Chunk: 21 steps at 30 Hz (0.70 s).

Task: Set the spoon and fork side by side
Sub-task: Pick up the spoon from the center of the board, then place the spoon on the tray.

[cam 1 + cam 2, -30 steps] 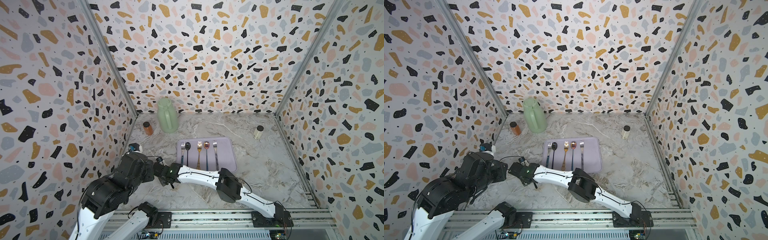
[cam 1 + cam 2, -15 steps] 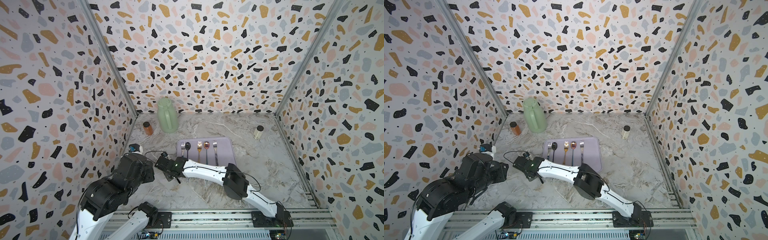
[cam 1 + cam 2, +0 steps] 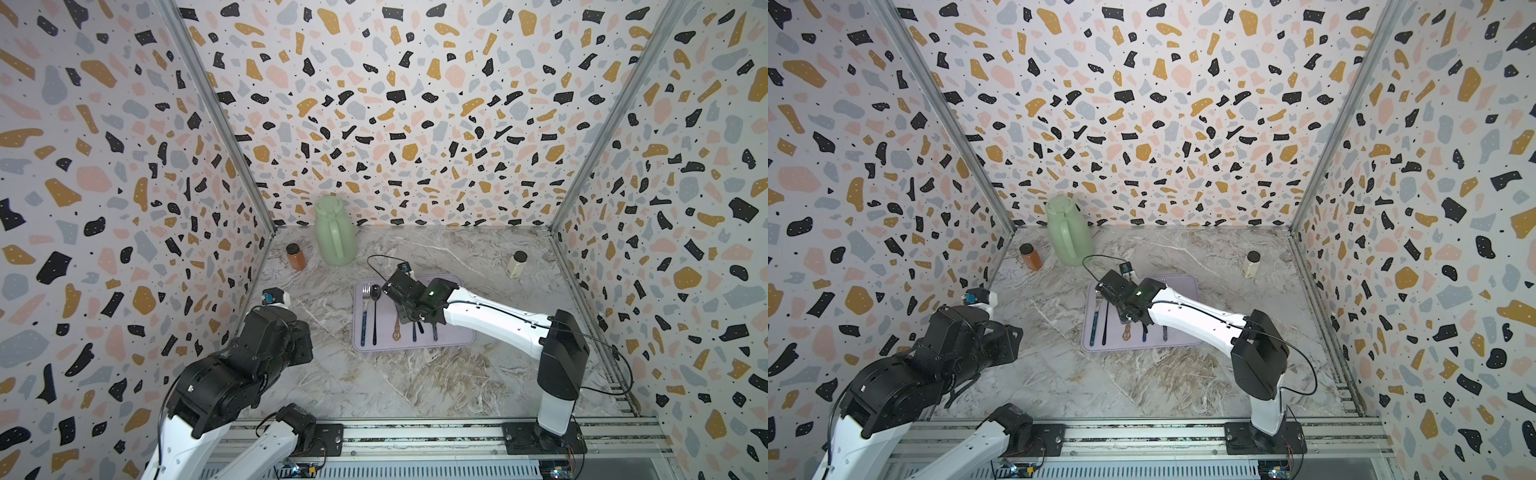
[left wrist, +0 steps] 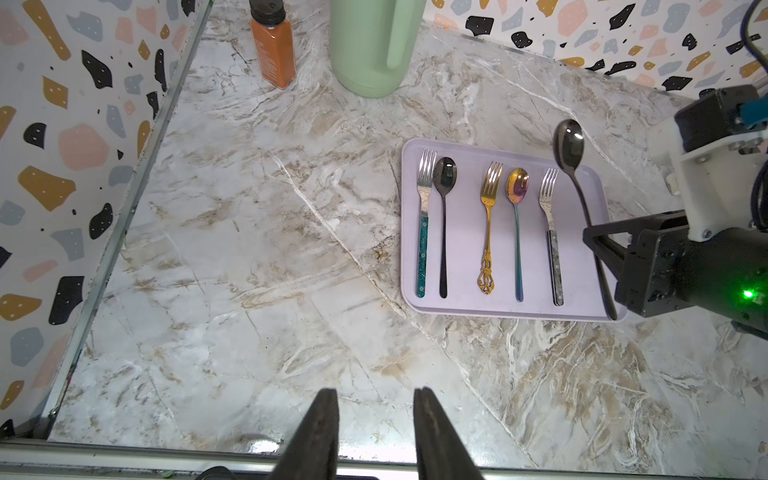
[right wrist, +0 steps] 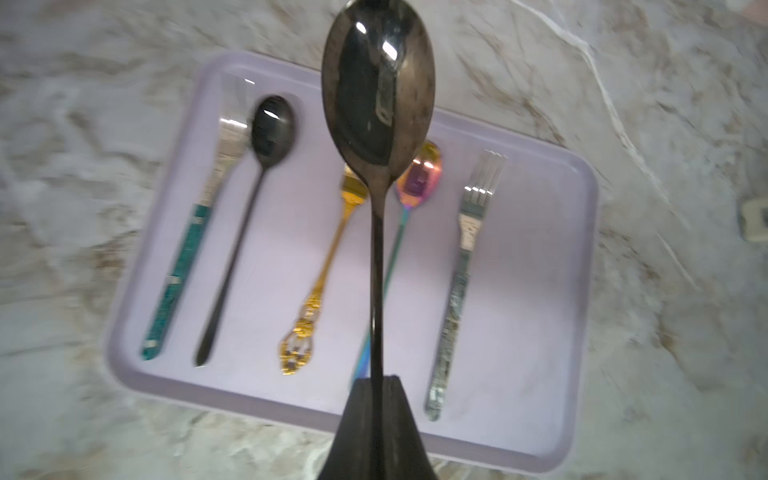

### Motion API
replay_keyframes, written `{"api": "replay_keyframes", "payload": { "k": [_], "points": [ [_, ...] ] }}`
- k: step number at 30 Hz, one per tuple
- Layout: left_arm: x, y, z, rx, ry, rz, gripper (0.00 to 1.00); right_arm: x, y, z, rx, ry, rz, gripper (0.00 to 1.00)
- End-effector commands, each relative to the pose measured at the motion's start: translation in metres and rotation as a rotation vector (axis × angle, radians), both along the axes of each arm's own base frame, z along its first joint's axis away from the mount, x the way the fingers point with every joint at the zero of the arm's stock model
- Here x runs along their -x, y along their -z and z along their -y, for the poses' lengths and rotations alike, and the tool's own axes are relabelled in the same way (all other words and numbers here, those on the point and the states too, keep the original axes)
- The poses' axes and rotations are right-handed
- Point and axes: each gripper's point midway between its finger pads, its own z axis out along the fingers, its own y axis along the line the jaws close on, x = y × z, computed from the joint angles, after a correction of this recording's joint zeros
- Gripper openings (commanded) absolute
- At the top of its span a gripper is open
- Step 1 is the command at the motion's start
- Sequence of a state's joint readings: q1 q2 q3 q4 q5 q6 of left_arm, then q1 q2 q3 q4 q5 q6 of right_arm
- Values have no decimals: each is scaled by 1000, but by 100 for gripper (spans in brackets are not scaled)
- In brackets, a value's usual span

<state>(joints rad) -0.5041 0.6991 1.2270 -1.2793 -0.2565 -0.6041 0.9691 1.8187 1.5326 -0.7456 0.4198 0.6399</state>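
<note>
The grey-handled fork is the only fork that lacks a spoon. My right gripper will next move across and down onto the bare tray (image 3: pixel 450 333) (image 5: pixel 510 308) beside that fork to release the spoon.
My right gripper (image 5: pixel 377 380) is shut on the handle of a dark spoon (image 5: pixel 378 95), held in the air over the lilac tray (image 5: pixel 528 291). The same spoon (image 4: pixel 568 143) shows in the left wrist view, its bowl toward the back wall. On the tray lie a teal-handled fork (image 4: pixel 423 216) beside a black spoon (image 4: pixel 444 224), and a gold fork (image 4: pixel 489 224) beside an iridescent spoon (image 4: pixel 517 232). A grey-handled fork (image 4: pixel 552 232) has bare tray on its right. My left gripper (image 4: pixel 376 395) is open and empty, high by the front left.
A green jug (image 3: pixel 334 237) and an orange bottle (image 3: pixel 296 256) stand at the back left. A cream bottle (image 3: pixel 516 264) stands at the back right. Patterned walls close three sides, and a metal rail (image 3: pixel 415 434) runs along the front.
My right arm has swung from beside the left gripper at the front left to over the tray, carrying the dark spoon. The left arm has barely moved.
</note>
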Motion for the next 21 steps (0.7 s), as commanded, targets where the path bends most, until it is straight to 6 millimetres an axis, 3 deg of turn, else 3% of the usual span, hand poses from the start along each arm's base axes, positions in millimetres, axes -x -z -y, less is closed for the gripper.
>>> {"api": "replay_keyframes", "payload": {
  "k": [1,8,21],
  "points": [
    [-9,1,8,35,0,8,33,-11,4,37,-29,94,1,3],
    [-14,9,16,47,10,-19,33,-23,51,73,-61,157,-102,4],
    [-16,10,19,52,16,-31,33,-43,94,82,-68,188,-179,3]
  ]
}}
